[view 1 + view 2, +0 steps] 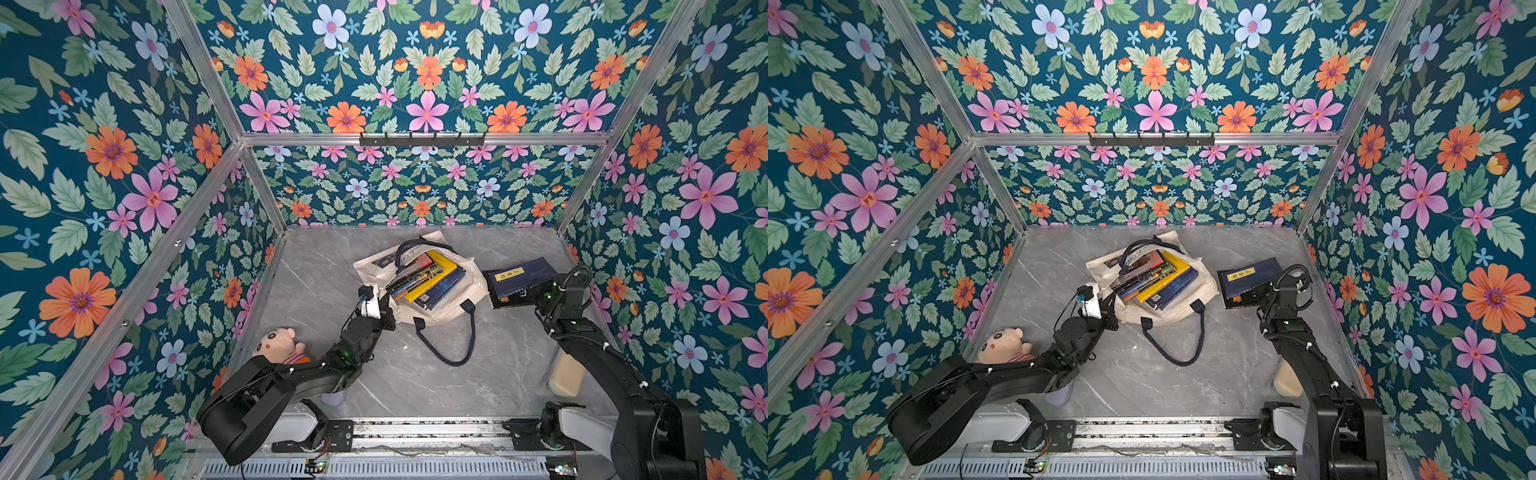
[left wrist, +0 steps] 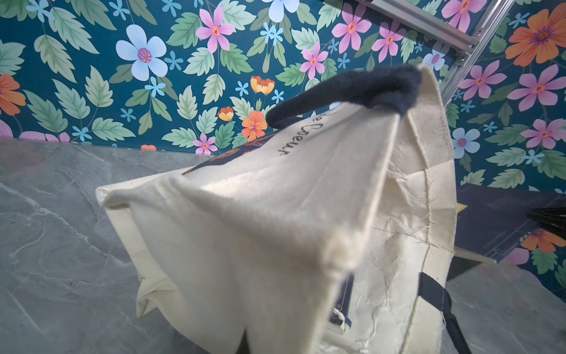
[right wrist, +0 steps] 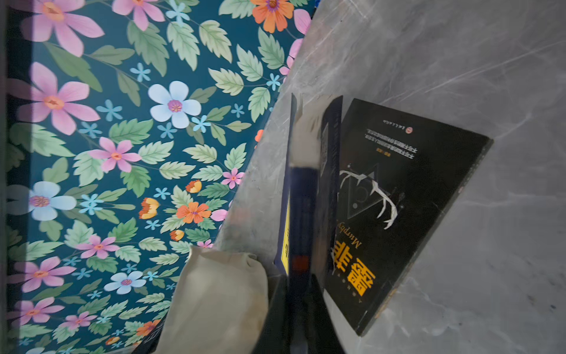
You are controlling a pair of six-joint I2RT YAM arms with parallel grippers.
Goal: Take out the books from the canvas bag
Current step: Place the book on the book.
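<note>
My right gripper is just above the black book, which lies flat, and should come down to lay the navy book onto the black cover (image 1: 505,301) (image 3: 401,206) and release it.
The cream canvas bag (image 1: 473,286) lies open on the marble table, its navy handle (image 1: 453,345) trailing toward the front. Several books (image 1: 428,278) are stacked in its mouth, a bright yellow one among them. My left gripper (image 1: 387,306) is shut on the bag's left rim, and the cloth (image 2: 275,214) fills the left wrist view. To the bag's right, my right gripper (image 1: 536,291) is shut on a navy book (image 1: 519,272) with a yellow label, seen edge-on (image 3: 301,199). A black book (image 3: 398,199) with orange lettering lies flat just beneath it.
A plush doll (image 1: 278,343) sits at the front left beside my left arm. A cream oblong object (image 1: 567,374) lies by the right wall under my right arm. Floral walls close in three sides; a black hook rail (image 1: 422,140) hangs on the back wall.
</note>
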